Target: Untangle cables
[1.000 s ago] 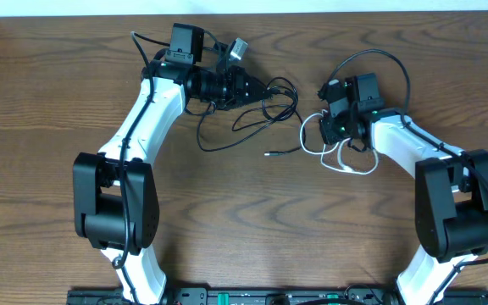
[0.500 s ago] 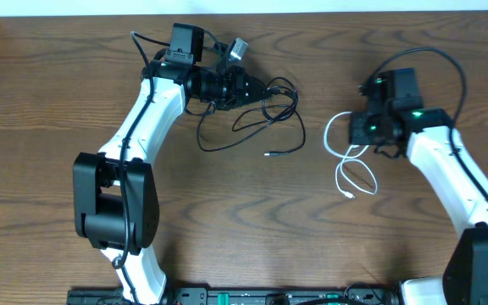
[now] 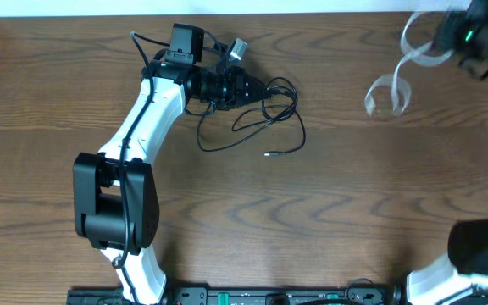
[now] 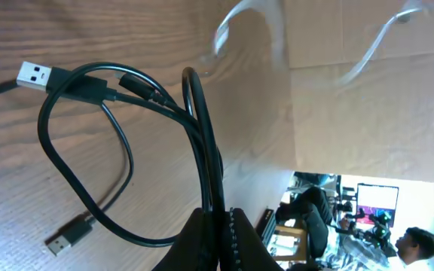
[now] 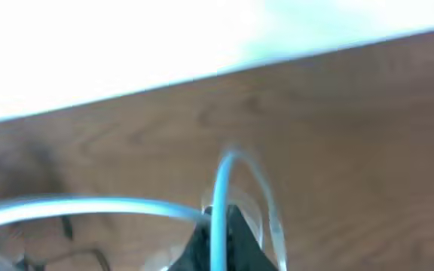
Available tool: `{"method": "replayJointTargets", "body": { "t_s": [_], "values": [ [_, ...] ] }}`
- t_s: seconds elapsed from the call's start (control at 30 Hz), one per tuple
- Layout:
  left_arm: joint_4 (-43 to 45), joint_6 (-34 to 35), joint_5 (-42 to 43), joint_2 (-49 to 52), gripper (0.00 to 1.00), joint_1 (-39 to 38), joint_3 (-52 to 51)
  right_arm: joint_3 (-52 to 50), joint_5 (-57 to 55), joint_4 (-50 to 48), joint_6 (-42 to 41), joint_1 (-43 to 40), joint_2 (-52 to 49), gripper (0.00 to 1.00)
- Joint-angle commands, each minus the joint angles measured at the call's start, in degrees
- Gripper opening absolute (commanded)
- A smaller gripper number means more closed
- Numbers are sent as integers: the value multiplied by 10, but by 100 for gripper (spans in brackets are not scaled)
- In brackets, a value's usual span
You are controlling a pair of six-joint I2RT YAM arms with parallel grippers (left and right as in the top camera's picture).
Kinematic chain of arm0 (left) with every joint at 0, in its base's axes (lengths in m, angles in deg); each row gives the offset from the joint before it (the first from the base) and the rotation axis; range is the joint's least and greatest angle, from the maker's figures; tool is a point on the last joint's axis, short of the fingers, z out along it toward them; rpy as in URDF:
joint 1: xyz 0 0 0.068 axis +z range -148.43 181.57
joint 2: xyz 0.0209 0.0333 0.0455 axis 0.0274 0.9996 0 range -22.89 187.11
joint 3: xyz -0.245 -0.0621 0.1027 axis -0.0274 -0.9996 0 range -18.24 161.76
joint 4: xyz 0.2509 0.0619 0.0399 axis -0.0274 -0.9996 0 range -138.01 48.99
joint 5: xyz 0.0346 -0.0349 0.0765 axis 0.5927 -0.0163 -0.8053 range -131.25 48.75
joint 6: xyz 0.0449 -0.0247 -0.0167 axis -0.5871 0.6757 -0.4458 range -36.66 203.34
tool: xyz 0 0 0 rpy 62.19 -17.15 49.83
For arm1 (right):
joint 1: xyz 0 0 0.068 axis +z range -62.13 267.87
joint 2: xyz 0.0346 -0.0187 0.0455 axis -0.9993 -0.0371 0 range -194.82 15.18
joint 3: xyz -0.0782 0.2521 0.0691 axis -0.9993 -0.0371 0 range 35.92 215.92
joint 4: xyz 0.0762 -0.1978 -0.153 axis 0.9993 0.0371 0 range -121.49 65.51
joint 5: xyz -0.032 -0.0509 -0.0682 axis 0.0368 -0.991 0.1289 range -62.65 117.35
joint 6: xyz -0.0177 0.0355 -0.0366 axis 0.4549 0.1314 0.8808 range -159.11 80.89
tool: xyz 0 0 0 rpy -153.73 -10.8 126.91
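The white cable hangs free of the black loops, so it swings with my right gripper to the right in the overhead view next, away from them, for release.
The black cable [image 3: 267,105] lies in loose loops on the wooden table. My left gripper [image 3: 256,89] is shut on a doubled strand of it. In the left wrist view the strands of the black cable [image 4: 202,135] rise from between the left gripper's [image 4: 221,229] shut jaws, with a USB plug [image 4: 33,74] at the upper left. The white cable [image 3: 400,93] hangs blurred in the air at the far right, apart from the black one. My right gripper [image 3: 457,38] holds it at the top right corner. In the right wrist view the white cable [image 5: 219,192] runs out of my right gripper [image 5: 218,237].
The table's far edge [image 3: 312,13] runs just behind both grippers. A second black plug [image 4: 62,239] lies on the wood near the left gripper. Beyond the table edge in the left wrist view stand a cardboard wall [image 4: 368,113] and lab clutter.
The right arm has swung up and to the right with the white cable, lifting it off the table and away from the black cable. The left arm and the black cable have stayed still.
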Motion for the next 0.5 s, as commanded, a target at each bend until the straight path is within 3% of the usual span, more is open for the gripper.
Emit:
{"method": "replayJointTargets", "body": {
  "t_s": [0.0, 0.13, 0.47],
  "values": [
    [0, -11, 5, -2, 8, 0, 2, 182, -5, 49, 28, -34, -113, 1],
    [-1, -11, 5, -2, 8, 0, 2, 318, -5, 51, 28, -79, -209, 1],
    [-1, -11, 5, -2, 7, 0, 2, 326, -11, -42, 28, -179, -319, 1]
  ]
}}
